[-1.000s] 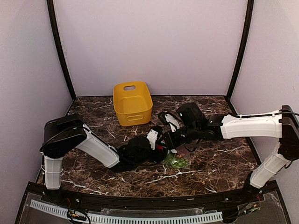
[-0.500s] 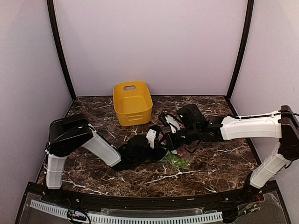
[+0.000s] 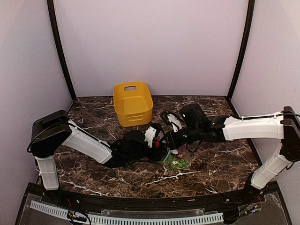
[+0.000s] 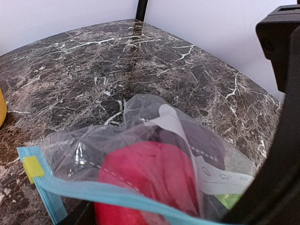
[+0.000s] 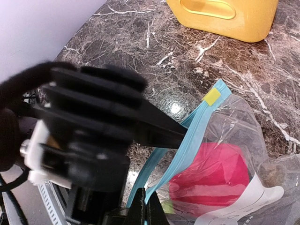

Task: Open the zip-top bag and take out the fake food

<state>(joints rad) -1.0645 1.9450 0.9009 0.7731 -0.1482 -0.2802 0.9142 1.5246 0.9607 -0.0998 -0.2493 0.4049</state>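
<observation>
My left gripper raises the red fruit from the bag's split edges next, swings it outward, lowers and releases it inside the empty yellow bin, which stands outward.
The zip-top bag lies on the marble table between my two grippers, and it also fills the left wrist view. Its teal zip strip is split into two lips, with a yellow slider tab at the far end. Inside are the red fruit, the dark purple one behind the white label, and the green grapes. My right gripper is shut on the near lip. My left gripper is in the bag's mouth, with its fingers holding the red fruit.
The yellow plastic bin stands behind and left of the bag, and it also shows at the top of the right wrist view. Walls close in the table at the back and sides.
My left arm has drawn back to the left, its elbow swinging outward, and the bag's mouth end is pulled a little leftward. The right arm has barely moved.
</observation>
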